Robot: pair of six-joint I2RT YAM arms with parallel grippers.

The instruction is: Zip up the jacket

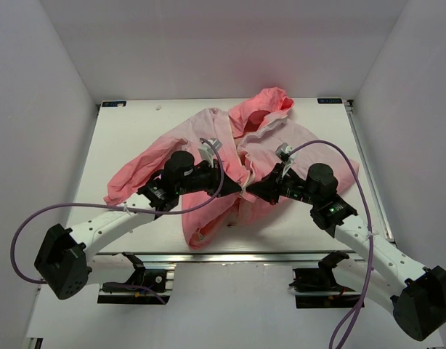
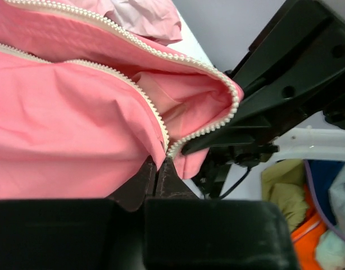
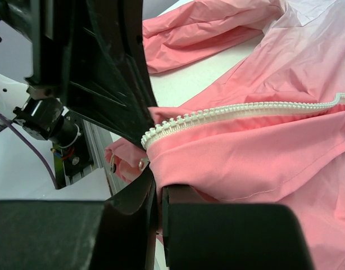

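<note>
The jacket bunches between both grippers, so next I will move my right gripper down and back toward the aluminium bar and release the jacket's front edge over the bare near tabletop.
The pink jacket point(image 1: 223, 156) lies crumpled on the white table point(image 1: 136, 131), hood at the far side, front open. My left gripper point(image 1: 234, 186) and right gripper point(image 1: 253, 192) meet at the lower front. In the left wrist view the left gripper point(image 2: 157, 169) is shut on the jacket's front edge point(image 2: 77, 124) beside the white zipper teeth point(image 2: 155, 115). In the right wrist view the right gripper point(image 3: 158, 188) is shut on the other front edge point(image 3: 262, 152), just under its zipper teeth point(image 3: 240, 110). A small metal part point(image 3: 143, 163) shows by the right fingers. The slider is not clearly seen.
A sleeve point(image 1: 136, 174) stretches to the left across the table. White walls enclose the table on three sides. The aluminium rail point(image 1: 230, 256) runs along the near edge. Purple cables point(image 1: 354, 182) loop over both arms.
</note>
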